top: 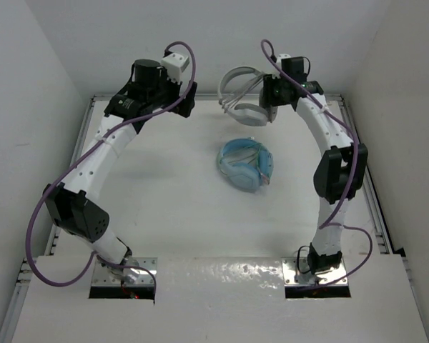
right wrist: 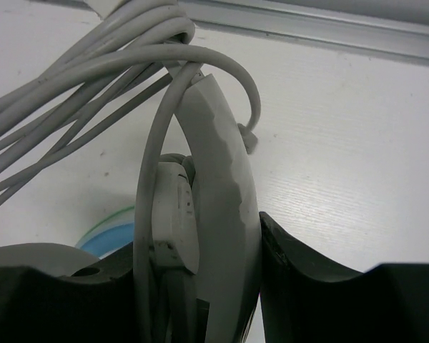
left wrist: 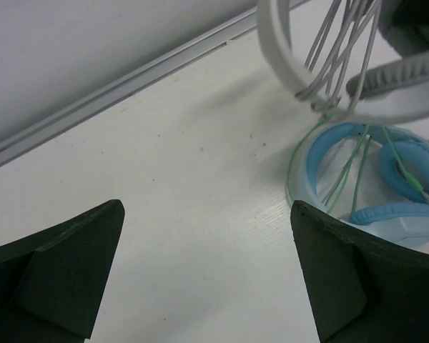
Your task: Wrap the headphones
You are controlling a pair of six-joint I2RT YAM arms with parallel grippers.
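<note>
Next, my right gripper moves to the right in the top view and down to release the headphones on the bare tabletop, as cable loops wrap the headband point(right wrist: 218, 200).
The white and light-grey headphones point(top: 242, 96) hang at the back of the table in my right gripper point(top: 272, 100), which is shut on one of their ear cups point(right wrist: 218, 200). Several loops of the thin grey cable point(right wrist: 71, 86) pass around the headband. In the left wrist view the headband point(left wrist: 282, 53) and cable loops point(left wrist: 343, 43) show at top right, lifted above the table. My left gripper point(left wrist: 207, 279) is open and empty, high over bare table to the left of the headphones; in the top view it point(top: 186, 100) sits at the back left.
Light blue headphones point(top: 244, 166) with a green cable point(left wrist: 343, 179) lie on the table just in front of the held pair. A metal rail point(left wrist: 129, 86) runs along the back edge below the white wall. Side walls close in the table.
</note>
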